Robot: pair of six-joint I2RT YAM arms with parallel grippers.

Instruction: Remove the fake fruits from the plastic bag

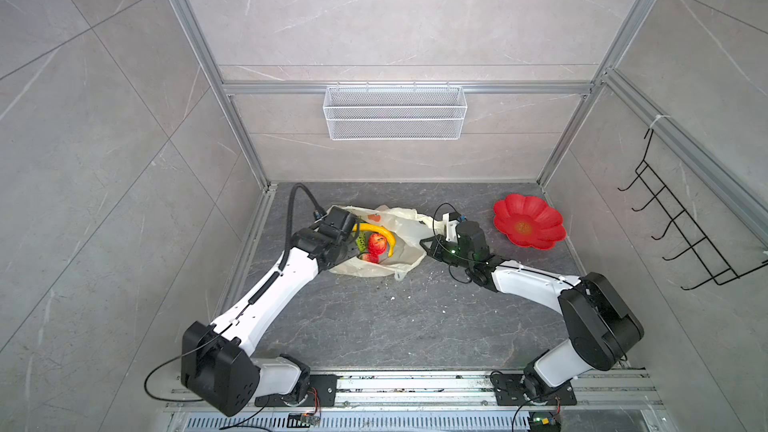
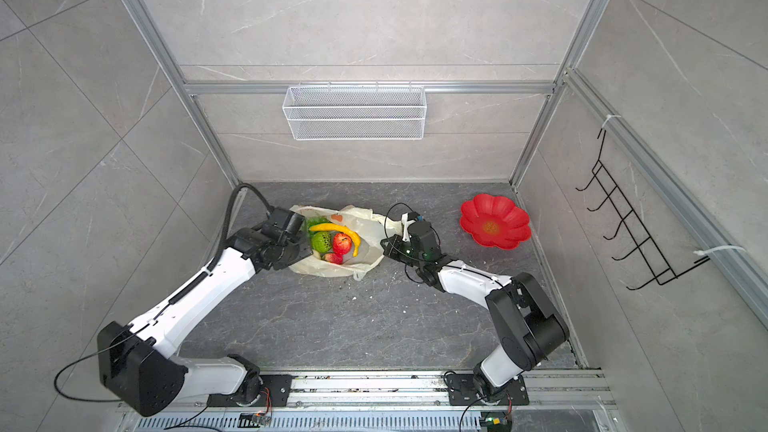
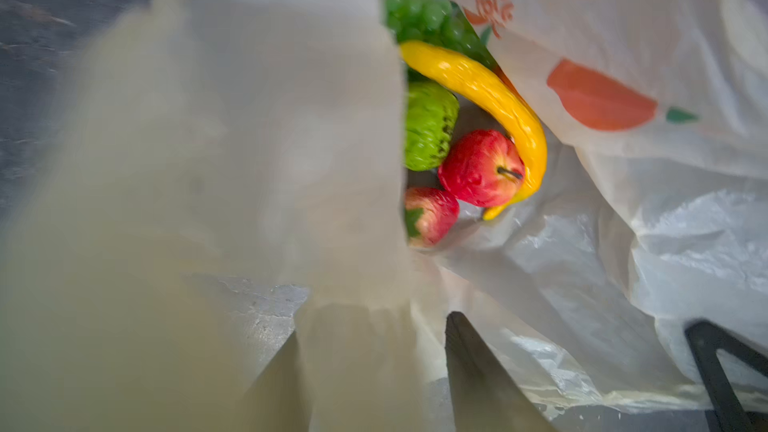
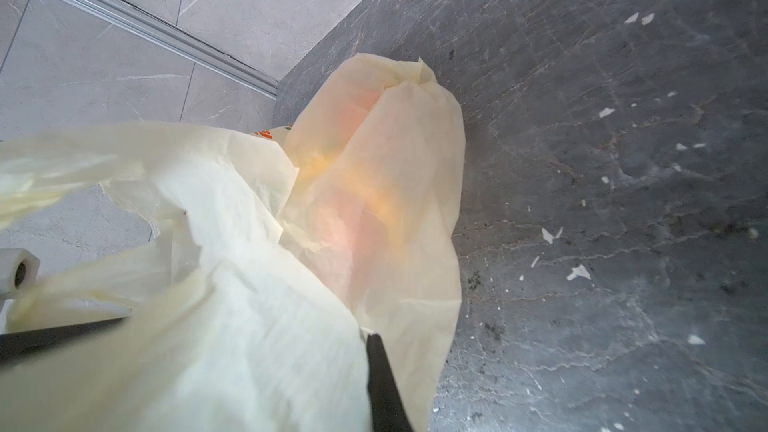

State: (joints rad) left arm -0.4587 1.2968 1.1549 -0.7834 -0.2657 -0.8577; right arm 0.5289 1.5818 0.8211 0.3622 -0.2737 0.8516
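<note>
My right gripper moves the bag's held edge [image 1: 426, 234] [image 4: 328, 352] outward over the table next and releases it there, because the bag's opening already stands spread around the fake fruits.
The cream plastic bag [image 1: 401, 222] [image 2: 368, 224] lies at the back left of the dark table, mouth spread open. Inside lie the fake fruits: a yellow banana [image 3: 490, 93] [image 1: 380, 233], green grapes [image 3: 424, 14], a green bumpy fruit [image 3: 428, 126] [image 2: 322, 241], a red apple [image 3: 478, 168] [image 2: 341, 243] and a second red fruit [image 3: 432, 214]. My left gripper [image 3: 374, 324] [image 1: 353, 249] is at the bag's left rim, jaws apart, with bag film draped over one finger. My right gripper [image 4: 365, 338] [image 1: 428, 243] is shut on the bag's right edge [image 4: 374, 160].
A red flower-shaped plate [image 1: 528, 221] [image 2: 494, 221] sits at the back right. A white wire-mesh basket [image 1: 395, 112] hangs on the back wall and a black hook rack [image 1: 681, 218] on the right wall. Small white scraps [image 1: 392, 297] dot the table in front of the bag.
</note>
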